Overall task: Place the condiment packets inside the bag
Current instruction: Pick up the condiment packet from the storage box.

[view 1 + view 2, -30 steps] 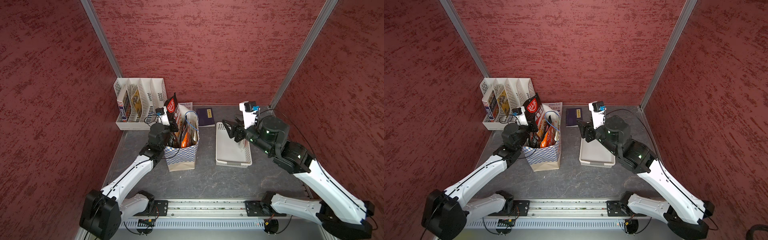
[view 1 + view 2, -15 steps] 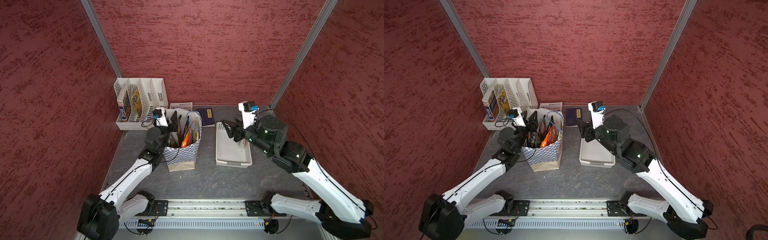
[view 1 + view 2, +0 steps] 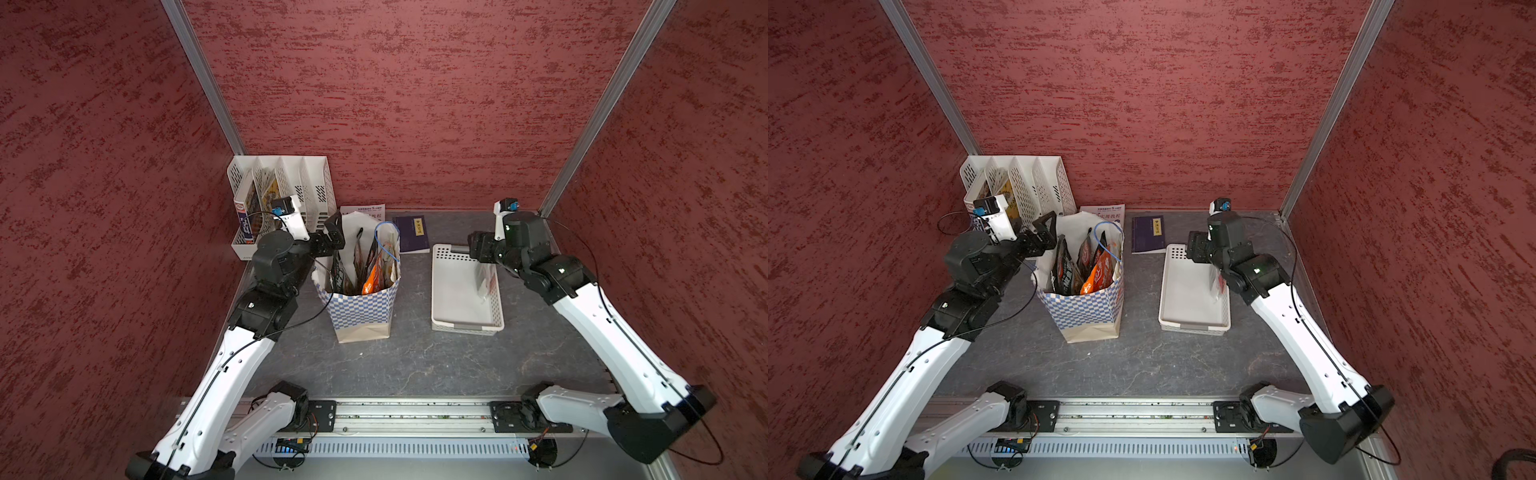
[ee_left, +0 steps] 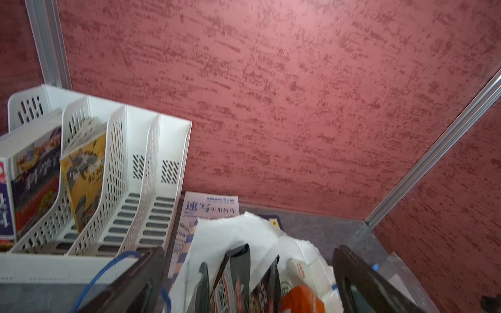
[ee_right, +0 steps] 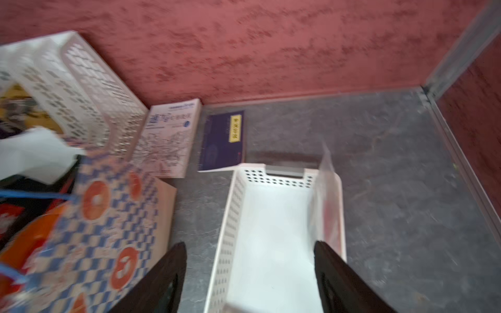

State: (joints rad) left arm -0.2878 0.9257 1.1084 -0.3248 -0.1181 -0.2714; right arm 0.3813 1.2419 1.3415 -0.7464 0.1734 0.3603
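My right gripper lowers next onto the upper edge of the pale packet [image 3: 485, 274] [image 5: 324, 195], which leans below it, since that edge stands up along the basket's side.
The checkered paper bag [image 3: 361, 307] [image 3: 1088, 307] stands upright left of centre with several condiment packets standing in it, among them a black-red one [image 3: 340, 270] [image 4: 235, 281] and an orange one [image 3: 372, 278] [image 4: 301, 300]. My left gripper [image 3: 332, 235] [image 4: 246, 271] hangs open over the bag's rear left rim, holding nothing. One more pale packet with red print [image 3: 484, 278] [image 5: 329, 206] leans against the right wall of the white basket [image 3: 465, 328]. My right gripper [image 3: 473, 249] [image 5: 248, 271] is open above the basket's far end.
A white slotted file rack [image 3: 282, 183] with books stands in the back left corner. A white sketch book [image 3: 365, 210] and a dark blue book [image 3: 411, 232] lie flat behind the bag. Red walls close in on three sides.
My left gripper opened and let the black-red packet drop into the bag, then rose. The right gripper's jaws have spread wider over the basket.
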